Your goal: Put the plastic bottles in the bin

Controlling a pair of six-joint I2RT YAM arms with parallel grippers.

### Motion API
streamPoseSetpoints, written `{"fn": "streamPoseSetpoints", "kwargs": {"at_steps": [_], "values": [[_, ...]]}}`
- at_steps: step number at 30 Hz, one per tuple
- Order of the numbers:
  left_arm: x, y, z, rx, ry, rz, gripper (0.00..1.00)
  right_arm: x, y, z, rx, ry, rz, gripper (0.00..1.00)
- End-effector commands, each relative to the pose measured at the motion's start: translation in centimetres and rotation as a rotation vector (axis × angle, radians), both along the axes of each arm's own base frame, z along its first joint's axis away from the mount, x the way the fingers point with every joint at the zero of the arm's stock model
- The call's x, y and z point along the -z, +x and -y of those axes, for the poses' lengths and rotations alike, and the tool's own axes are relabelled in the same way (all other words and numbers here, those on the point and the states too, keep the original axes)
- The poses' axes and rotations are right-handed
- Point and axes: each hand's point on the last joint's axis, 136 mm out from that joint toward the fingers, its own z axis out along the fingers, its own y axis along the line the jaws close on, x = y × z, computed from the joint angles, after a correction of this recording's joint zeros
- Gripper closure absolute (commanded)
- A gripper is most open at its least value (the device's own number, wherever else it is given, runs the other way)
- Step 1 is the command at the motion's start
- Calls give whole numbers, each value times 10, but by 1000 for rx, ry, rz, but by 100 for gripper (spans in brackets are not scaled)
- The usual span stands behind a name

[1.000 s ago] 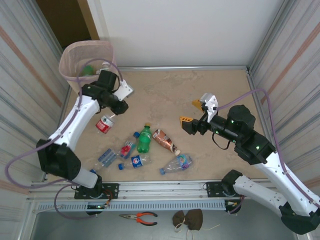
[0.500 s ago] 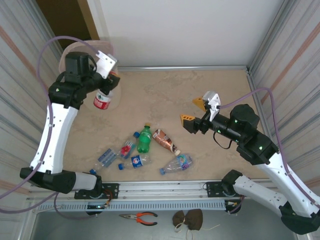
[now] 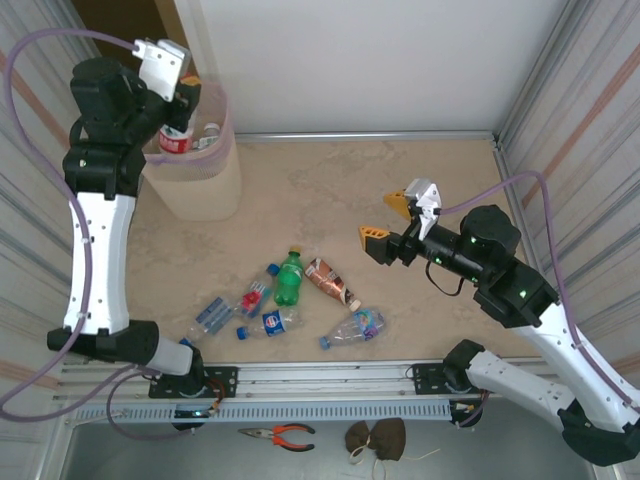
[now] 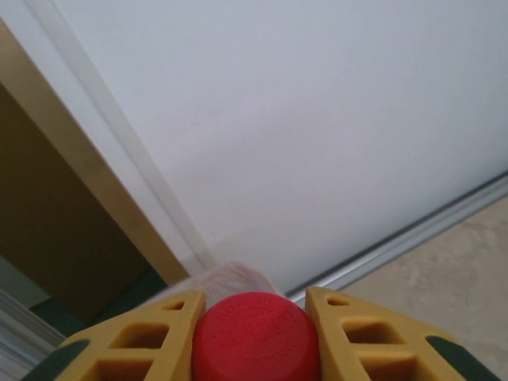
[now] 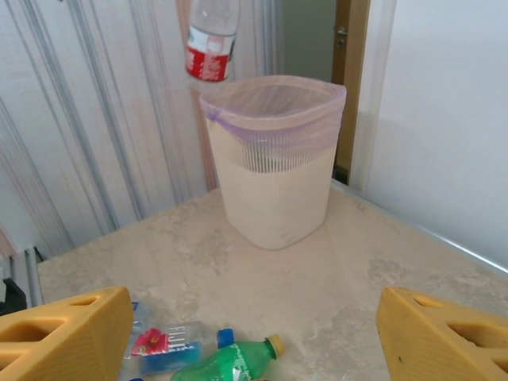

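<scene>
My left gripper tips downward next and brings the clear bottle down into the bin's opening before releasing it, since the bottle's base is still above the bin's rim.
My left gripper [image 3: 178,100] is raised over the bin [image 3: 200,185] and shut on a clear bottle with a red label [image 3: 175,140]. The bottle hangs neck-up above the bin's left rim. The left wrist view has its red cap [image 4: 255,340] clamped between the yellow fingers [image 4: 143,341]. In the right wrist view the same bottle [image 5: 211,38] hangs above the pale bin [image 5: 274,167]. Several plastic bottles lie on the table, among them a green one [image 3: 289,278], a brown-labelled one [image 3: 332,282] and a clear one [image 3: 355,326]. My right gripper [image 3: 386,222] stands open above the table, right of the pile.
Corrugated walls close in the table on the left and right, with a white wall at the back. A metal rail [image 3: 330,378] runs along the front edge. Pliers [image 3: 281,434] and a brown object [image 3: 375,437] lie below it. Bare tabletop [image 3: 400,170] lies between bin and right arm.
The left arm has lifted the red-labelled bottle from the table, up and back, to above the bin's rim. The right arm has hardly moved.
</scene>
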Motion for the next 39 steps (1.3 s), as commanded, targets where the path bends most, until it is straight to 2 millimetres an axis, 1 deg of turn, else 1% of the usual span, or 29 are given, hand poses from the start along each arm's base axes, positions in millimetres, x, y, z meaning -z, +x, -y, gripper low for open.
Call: {"fn": "streamPoseSetpoints", "kwargs": {"at_steps": [1,4,8,12,14,17,21,28,34,36,37,39], "values": [[-9,28,-30,-116,48,43,79,-18,-5,0,-13,37,26,21],[-3,50,-49,-179,58,21,79,-15,-4,-1,-10,32,19,21],[16,76,-70,-256,70,-33,79,-12,-1,-2,-5,26,14,21],[39,97,-97,-328,49,-83,80,-7,1,-5,-7,14,8,20],[55,106,-105,-343,35,-119,81,-4,3,-6,-7,10,5,20],[79,117,-110,-351,27,-171,80,0,6,-8,-6,6,2,20],[116,132,-117,-371,9,-265,80,8,9,-11,-6,-3,-8,19],[175,148,-130,-427,6,-414,76,20,15,-12,0,-25,-35,19],[214,156,-138,-451,-19,-515,73,31,18,-12,0,-33,-66,18],[220,158,-140,-450,-37,-526,71,33,20,-10,6,-33,-71,18],[234,163,-142,-451,-42,-553,70,34,20,-10,6,-32,-75,18],[244,167,-145,-453,-53,-573,66,36,21,-9,8,-33,-81,18]]}}
